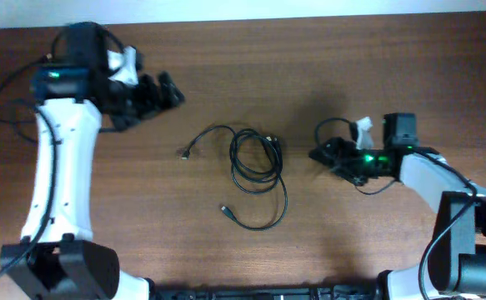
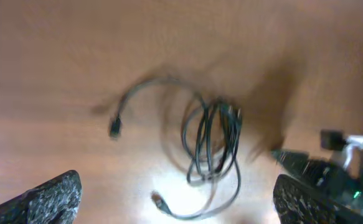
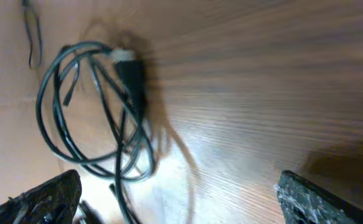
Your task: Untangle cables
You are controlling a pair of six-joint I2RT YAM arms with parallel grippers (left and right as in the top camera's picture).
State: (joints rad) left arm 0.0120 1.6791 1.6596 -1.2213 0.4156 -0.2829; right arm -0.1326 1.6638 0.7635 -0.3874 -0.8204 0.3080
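The loops overlap, so the robot's left gripper will next move down and to the right in the overhead view, onto the coil's edge by the trailing plug tip.
The cables (image 1: pixel 273 152) lie on the wooden table's middle as thin black cords in a loose coil. One plug tip (image 1: pixel 184 153) trails left and another (image 1: pixel 226 211) lies toward the front. My left gripper (image 1: pixel 170 92) hangs open well up and left of the coil; in its wrist view the cables (image 2: pixel 221 124) lie ahead of the left gripper (image 2: pixel 178 208), untouched. My right gripper (image 1: pixel 318 154) stands open just right of the coil. Its wrist view shows the cables (image 3: pixel 131 78) at upper left, a strand running down by the left finger (image 3: pixel 44 202) of the right gripper (image 3: pixel 181 205), nothing held.
The brown wooden table (image 1: pixel 376 67) spreads around the coil. The right arm's black wrist (image 2: pixel 330 171) with a green light shows at the right of the left wrist view. Both arm bases stand at the front corners.
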